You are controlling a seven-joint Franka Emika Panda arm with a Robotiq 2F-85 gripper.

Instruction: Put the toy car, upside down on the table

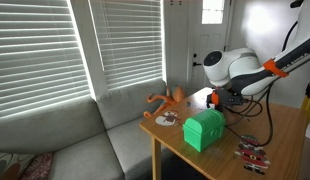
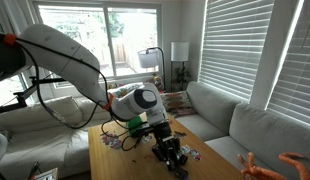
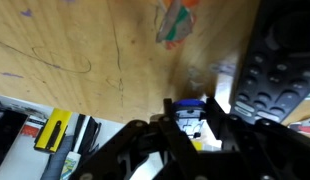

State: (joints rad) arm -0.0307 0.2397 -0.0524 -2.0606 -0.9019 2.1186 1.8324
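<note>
My gripper moves the toy car back next, away from the black ridged object crowding it, onto empty wood (image 3: pixel 137 56) beside the orange patch.
In the wrist view my gripper (image 3: pixel 192 113) is shut on the toy car (image 3: pixel 190 106), a tiny dark-blue toy with a pale face turned toward the camera. It hangs low over the light brown wooden table (image 3: pixel 85 50). I cannot tell whether the car touches the top. In both exterior views the gripper (image 1: pixel 217 100) (image 2: pixel 168 152) is down near the table (image 1: pixel 285 130) (image 2: pixel 115 160), and the car itself is too small to make out there.
A green chest (image 1: pixel 204 130) stands in front of the gripper. An orange octopus-like toy (image 1: pixel 167 100) sits on the couch beside the table, and flat red-and-white pieces (image 1: pixel 255 153) lie on the table. A black ridged object (image 3: pixel 270 60) lies close beside the gripper. The table edge (image 3: pixel 55 103) is near, with clutter below.
</note>
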